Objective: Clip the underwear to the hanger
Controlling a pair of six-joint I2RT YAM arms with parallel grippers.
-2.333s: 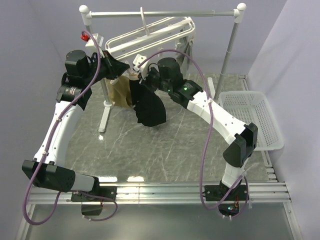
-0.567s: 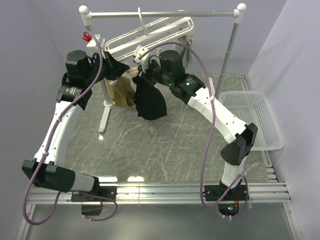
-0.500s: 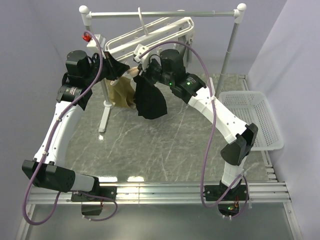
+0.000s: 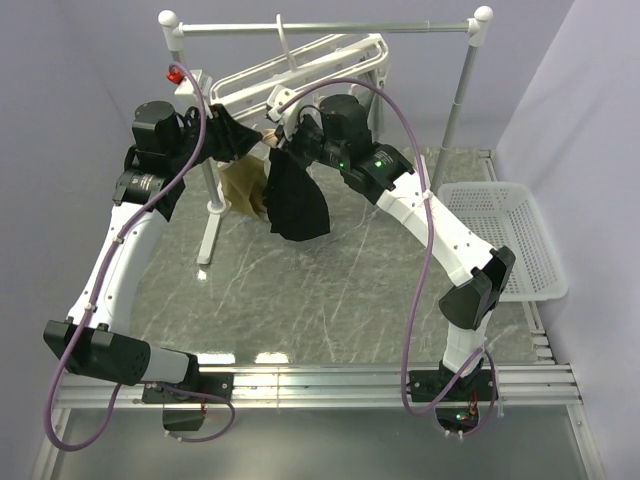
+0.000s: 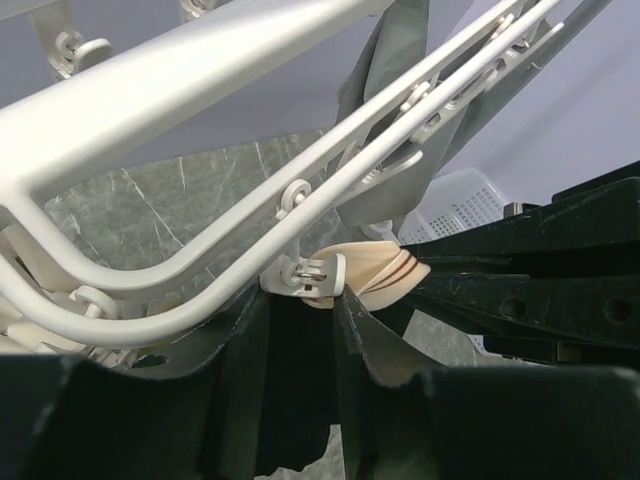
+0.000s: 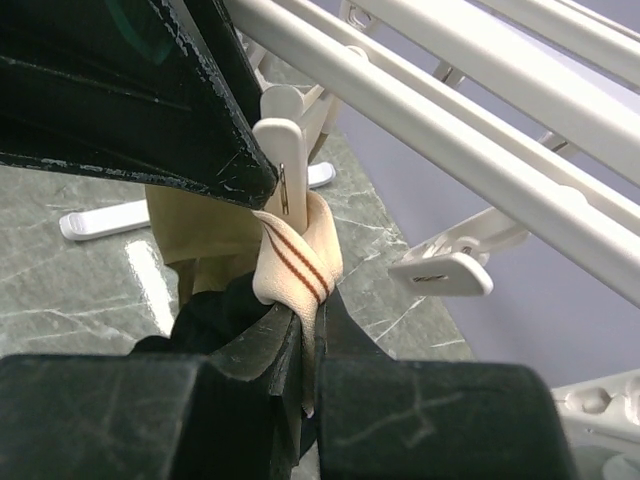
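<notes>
The waistband [image 6: 298,258] already wraps around the lower end of the white clip [image 6: 281,150]. My right gripper should next draw down from the clip and release the waistband beneath it.
The white hanger [image 4: 300,68] hangs tilted from the rail; its rails also show in the left wrist view [image 5: 200,70]. The underwear [image 4: 295,200], black with a tan striped waistband [image 6: 295,255], hangs below it. My right gripper [image 6: 308,335] is shut on the waistband and holds it up against a white clip [image 6: 281,150]. My left gripper [image 5: 305,300] straddles that same clip [image 5: 312,280], its fingertips opening to let the clip close. The waistband edge [image 5: 385,275] sits right at the clip's mouth. In the top view both grippers, left [image 4: 252,138] and right [image 4: 282,148], meet under the hanger.
A tan garment [image 4: 240,185] hangs just left of the underwear. A grey garment [image 5: 395,60] hangs further along the hanger. The metal rail [image 4: 320,27] on white posts carries the hanger. A white basket [image 4: 500,235] stands at the right. Another free clip [image 6: 445,272] dangles nearby.
My right gripper has lifted the underwear up, bringing the waistband to the clip held by my left gripper. The left arm has hardly moved.
</notes>
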